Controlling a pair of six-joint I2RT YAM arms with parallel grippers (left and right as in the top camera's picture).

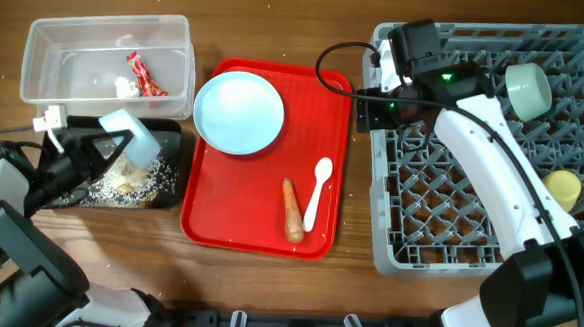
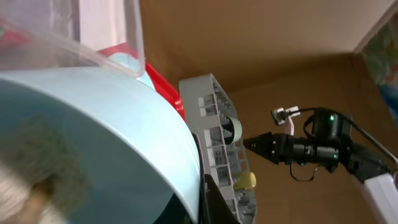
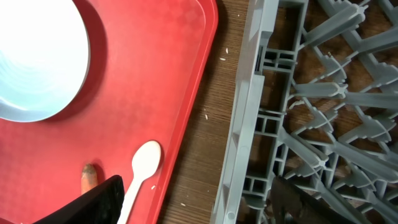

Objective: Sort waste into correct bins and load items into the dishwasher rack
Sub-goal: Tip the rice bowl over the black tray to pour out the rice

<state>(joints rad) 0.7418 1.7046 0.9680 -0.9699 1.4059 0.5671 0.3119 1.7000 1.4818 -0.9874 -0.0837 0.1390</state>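
My left gripper holds the bowl and will carry it to the bare patch between plate and carrot on the serving tray point(image 1: 218, 230). I will turn the bowl upright there, lower it and let it go.
My left gripper point(image 1: 121, 148) is shut on the rim of a pale blue-green bowl point(image 1: 131, 135) and holds it tilted over the black tray point(image 1: 169, 137), where whitish food scraps point(image 1: 129, 183) lie. In the left wrist view the bowl point(image 2: 93, 137) fills the lower left of the frame, with scraps still inside it point(image 2: 31, 180). The clear tub point(image 1: 38, 45) holds the red wrapper point(image 1: 140, 73). The light blue plate point(image 1: 238, 112), the carrot point(image 1: 293, 210) and the white spoon point(image 1: 318, 190) lie on the red serving tray point(image 1: 218, 230). My right gripper point(image 1: 370, 103) is open and empty over the left edge of the grey rack point(image 1: 389, 229).
In the rack stand a second pale bowl point(image 1: 527, 88) and the yellow cup point(image 1: 563, 186). The right wrist view shows the plate point(image 3: 31, 56), spoon point(image 3: 142, 171), carrot tip point(image 3: 89, 177) and rack edge point(image 3: 249, 124). Rice grains lie on the wood between the serving tray and the rack.
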